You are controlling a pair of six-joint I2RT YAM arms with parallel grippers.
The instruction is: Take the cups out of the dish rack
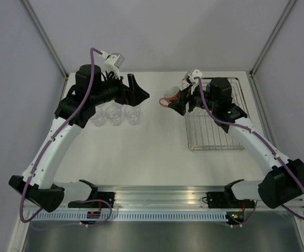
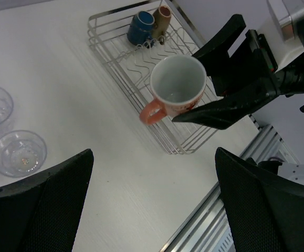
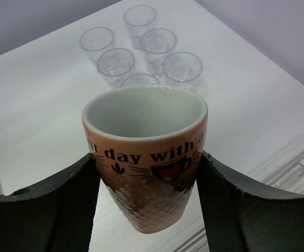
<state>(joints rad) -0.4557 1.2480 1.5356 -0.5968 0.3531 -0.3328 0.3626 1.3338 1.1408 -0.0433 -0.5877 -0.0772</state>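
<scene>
The robot should move its left gripper to the right in the top view, onto the salmon-orange mug's rim (image 1: 167, 90) (image 2: 153, 77), because the right gripper's fingers leave that rim uncovered.
My right gripper (image 1: 177, 103) is shut on the salmon-orange mug (image 1: 168, 100) and holds it tilted in the air, its mouth tipped toward my left gripper, left of the wire dish rack (image 1: 215, 131). The mug fills the right wrist view (image 3: 146, 157) between both pads. In the left wrist view it (image 2: 178, 86) appears in front of the rack's (image 2: 121, 62) near-left part. A dark blue mug (image 2: 140, 29) and a brown mug (image 2: 162, 18) sit at the rack's far end. Several clear glass tumblers (image 1: 114, 114) stand on the table under my left arm. My left gripper (image 1: 140, 89) is open and empty above them.
The tumblers show as a cluster in the right wrist view (image 3: 141, 50), and two in the left wrist view (image 2: 18, 152). Grey walls close the back and sides. An aluminium rail (image 1: 162, 197) with the arm bases runs along the near edge.
</scene>
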